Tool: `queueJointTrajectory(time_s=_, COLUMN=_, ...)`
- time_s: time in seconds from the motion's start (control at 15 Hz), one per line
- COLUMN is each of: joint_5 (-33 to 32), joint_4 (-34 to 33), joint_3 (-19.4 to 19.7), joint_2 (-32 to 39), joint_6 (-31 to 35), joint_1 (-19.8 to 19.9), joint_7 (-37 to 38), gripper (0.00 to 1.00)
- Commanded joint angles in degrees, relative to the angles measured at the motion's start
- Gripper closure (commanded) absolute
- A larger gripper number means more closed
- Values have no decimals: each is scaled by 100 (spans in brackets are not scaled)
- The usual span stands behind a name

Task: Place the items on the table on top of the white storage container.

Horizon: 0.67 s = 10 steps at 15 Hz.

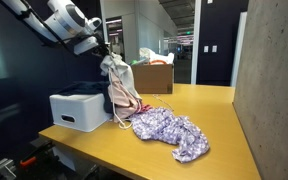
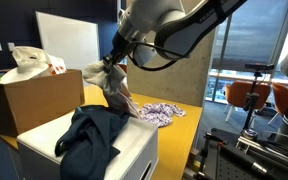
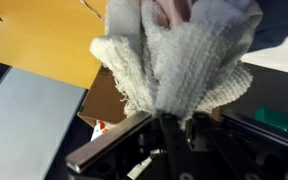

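Observation:
The gripper moves over the container's top (image 1: 83, 92) next, lowers and releases the cloth there, because the white and pink cloth (image 1: 120, 88) hangs beside the container.
My gripper (image 1: 105, 58) is shut on a white and pink cloth (image 1: 120, 88) and holds it up so it hangs down beside the white storage container (image 1: 79, 112). In the wrist view the cloth (image 3: 179, 60) bunches out of the shut jaws (image 3: 169, 118). In an exterior view the gripper (image 2: 114, 65) holds the cloth (image 2: 119, 95) just past the container (image 2: 134, 145). A dark blue garment (image 2: 89, 135) lies on top of the container. A purple patterned cloth (image 1: 169, 130) lies crumpled on the yellow table (image 1: 214, 110); it also shows in the other exterior view (image 2: 164, 113).
A cardboard box (image 1: 154, 75) with items in it stands at the table's far end; it also shows beside the container (image 2: 29, 100). A concrete wall (image 1: 274, 80) borders the table. Orange chairs (image 2: 249, 95) stand in the background.

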<state>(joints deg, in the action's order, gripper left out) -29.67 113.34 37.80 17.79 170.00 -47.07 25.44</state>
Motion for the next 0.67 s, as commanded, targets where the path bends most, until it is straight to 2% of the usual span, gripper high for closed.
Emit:
queueJointTrajectory(time_s=0.0, joint_5=-710, joint_4=278, joint_3=271, joint_2=-749, joint_6=-423, joint_1=-990, joint_7=561, gripper=97)
queueJointTrajectory(time_s=0.13, joint_5=-975, joint_4=411, joint_3=139, joint_2=-1118, joint_6=-749, joint_1=-1391, joint_7=802, gripper=97)
queueJointTrajectory(time_s=0.27, joint_5=-933, joint_4=620, joint_3=-128, joint_2=-1535, joint_6=-1199, joint_1=-1734, joint_7=870, gripper=97)
queueJointTrajectory(time_s=0.33, joint_5=-801, joint_4=769, joint_3=-266, joint_2=-1728, joint_6=-1430, joint_1=-1867, joint_7=829, gripper=97)
queueJointTrajectory(time_s=0.47, joint_5=-88, joint_4=1108, joint_3=-522, joint_2=-1965, joint_6=-1598, joint_1=-1937, joint_7=411, gripper=97)
queueJointTrajectory(time_s=0.53, joint_5=289, joint_4=1288, joint_3=-1530, joint_2=-2035, joint_6=-1623, joint_1=-957, joint_7=221, gripper=97)
queueJointTrajectory(time_s=0.6, joint_5=707, joint_4=1437, joint_3=-1834, joint_2=-2036, joint_6=-1601, joint_1=-631, joint_7=-22, gripper=97)
